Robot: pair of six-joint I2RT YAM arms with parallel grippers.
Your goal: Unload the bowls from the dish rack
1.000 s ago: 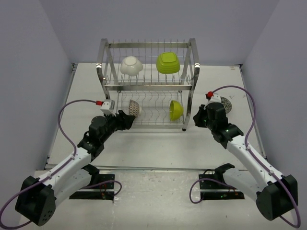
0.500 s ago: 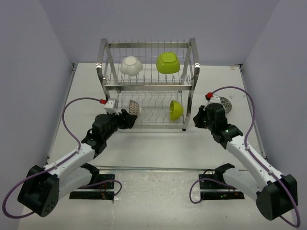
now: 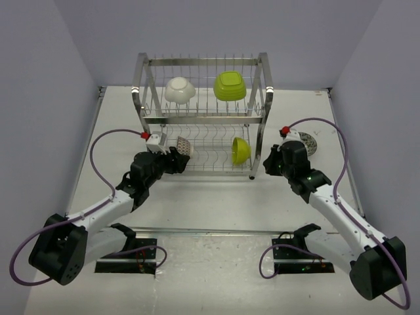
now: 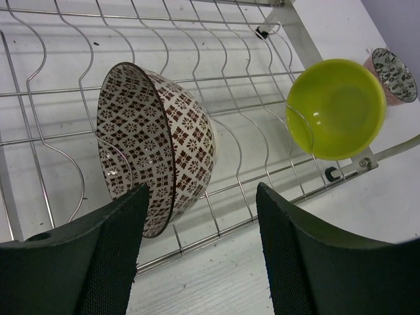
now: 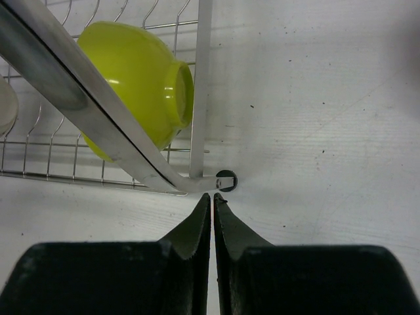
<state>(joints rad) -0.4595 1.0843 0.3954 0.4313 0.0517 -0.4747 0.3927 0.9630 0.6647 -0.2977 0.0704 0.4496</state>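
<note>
I will ease my left gripper onto the patterned bowl and close, since it stands on edge with its near rim (image 4: 170, 211) between my open fingers.
The dish rack (image 3: 146, 120) stands at the back centre. Its top tier holds a white bowl (image 3: 178, 90) and a squarish lime bowl (image 3: 230, 86). On the lower tier a patterned bowl (image 3: 184, 147) stands on edge at the left and a round lime bowl (image 3: 241, 150) at the right. My left gripper (image 3: 176, 161) is open at the rack's front edge, just before the patterned bowl (image 4: 157, 144); one fingertip (image 4: 134, 203) overlaps its lower rim and nothing is gripped. My right gripper (image 5: 212, 197) is shut and empty, pointing at the rack's front right foot (image 5: 226, 180), with the lime bowl (image 5: 138, 72) beyond.
Another patterned bowl (image 3: 308, 142) sits on the table right of the rack, behind my right arm. The rack's thin wire dividers (image 4: 59, 92) and shiny corner post (image 5: 200, 85) stand close to both grippers. White walls enclose the table on three sides.
My left arm has reached forward, bringing its open gripper up to the lower tier by the patterned bowl. The right arm has barely moved.
</note>
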